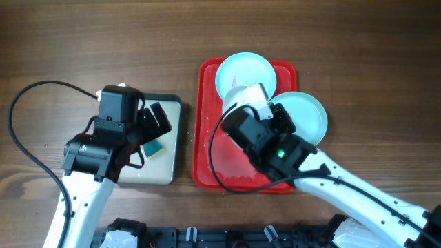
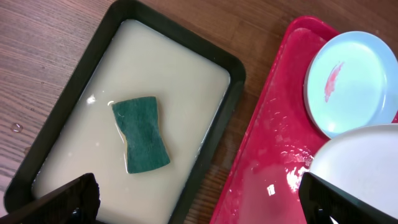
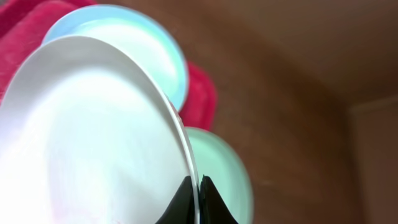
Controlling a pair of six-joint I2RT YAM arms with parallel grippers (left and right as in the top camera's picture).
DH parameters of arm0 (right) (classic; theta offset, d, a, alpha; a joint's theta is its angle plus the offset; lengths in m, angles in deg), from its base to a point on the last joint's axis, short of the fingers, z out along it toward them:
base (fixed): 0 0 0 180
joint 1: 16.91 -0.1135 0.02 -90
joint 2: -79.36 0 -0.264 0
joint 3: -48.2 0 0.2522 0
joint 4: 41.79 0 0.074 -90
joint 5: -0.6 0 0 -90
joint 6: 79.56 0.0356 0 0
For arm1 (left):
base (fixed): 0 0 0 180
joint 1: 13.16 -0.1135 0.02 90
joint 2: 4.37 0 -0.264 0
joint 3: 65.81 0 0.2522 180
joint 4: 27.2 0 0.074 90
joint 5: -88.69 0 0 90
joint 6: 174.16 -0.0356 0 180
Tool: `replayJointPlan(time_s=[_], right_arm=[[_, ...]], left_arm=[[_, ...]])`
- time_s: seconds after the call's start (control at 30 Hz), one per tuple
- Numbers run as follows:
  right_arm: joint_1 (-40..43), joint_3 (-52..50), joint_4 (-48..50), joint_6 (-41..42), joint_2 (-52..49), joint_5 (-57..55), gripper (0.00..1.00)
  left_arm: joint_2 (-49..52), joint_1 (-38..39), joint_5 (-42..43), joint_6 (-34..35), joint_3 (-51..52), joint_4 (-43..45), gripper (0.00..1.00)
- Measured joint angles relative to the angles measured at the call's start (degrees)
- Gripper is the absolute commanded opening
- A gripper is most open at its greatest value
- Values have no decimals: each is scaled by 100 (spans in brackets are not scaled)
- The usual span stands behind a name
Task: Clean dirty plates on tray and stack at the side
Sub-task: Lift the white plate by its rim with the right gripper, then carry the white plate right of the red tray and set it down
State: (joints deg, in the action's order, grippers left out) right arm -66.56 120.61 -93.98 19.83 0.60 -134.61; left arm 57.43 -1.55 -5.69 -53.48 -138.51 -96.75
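Next, my right gripper moves past the second pale blue plate and down to release. Bare table lies below that plate, to its right in the overhead view.
My right gripper (image 3: 198, 193) is shut on the rim of the white plate (image 3: 93, 137) and holds it tilted above the red tray (image 1: 207, 138). In the overhead view the gripper (image 1: 256, 105) and the white plate (image 1: 242, 95) are over the tray's far half. A pale blue plate (image 1: 244, 69) with a red smear (image 2: 333, 81) lies at the tray's far end. A second pale blue plate (image 1: 306, 114) lies at the tray's right edge, partly past it. My left gripper (image 2: 199, 202) is open and empty above the cream tray.
The black-rimmed cream tray (image 2: 236, 81) stands left of the red tray and holds milky water and a green sponge (image 2: 140, 134). The red tray's floor (image 2: 273, 155) is wet. Bare wooden table lies all round.
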Motion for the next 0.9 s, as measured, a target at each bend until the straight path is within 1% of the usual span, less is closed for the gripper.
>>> replayJointPlan(time_s=[0.07,0.13,0.2,0.27,0.33,0.4,0.5,0.53,0.6,0.67,0.7,0.73,0.77,0.8,0.83,0.9], right_arm=[[72,2,-181,118,0,339,4],[63,0,-472,439,0,291,4],[46,0,-481,442,9,358,5],[-9,0,-544,684,17,260,4],[85,0,-466,918,33,431,4],[229,0,-442,1167,37,955,4],[1060,0,-352,1399,50,2033,4],[1456,0,-293,1414,66,2546,4],[2568,0,-264,1370,125,3578,4],[3880,0,-271,1204,166,4577,4],[4391,0,-278,1169,168,4894,4],[5294,0,-284,1132,168,5329,4],[5722,0,-291,1123,168,5506,4],[6454,0,-291,1108,168,5753,4],[6966,0,-291,1108,168,5910,4],[7936,0,-289,1108,144,6035,4]], left_arm=[[0,0,0,0,0,4,100],[0,-2,0,0,-2,0,100],[0,-2,0,0,-2,4,100],[0,-2,0,0,-2,4,100],[0,0,0,0,-2,2,100],[0,-2,0,0,-2,0,100],[0,0,0,0,-2,-2,100],[0,-2,0,0,-2,0,100],[0,-2,0,0,-2,-11,100],[0,-2,0,0,-2,-13,100],[0,-2,0,0,-2,-9,100],[0,-2,0,0,-2,-11,100],[0,0,2,0,-2,-13,100],[0,-2,2,0,-2,-11,100],[0,-2,0,0,-2,-11,100],[0,0,2,0,-2,-11,100]])
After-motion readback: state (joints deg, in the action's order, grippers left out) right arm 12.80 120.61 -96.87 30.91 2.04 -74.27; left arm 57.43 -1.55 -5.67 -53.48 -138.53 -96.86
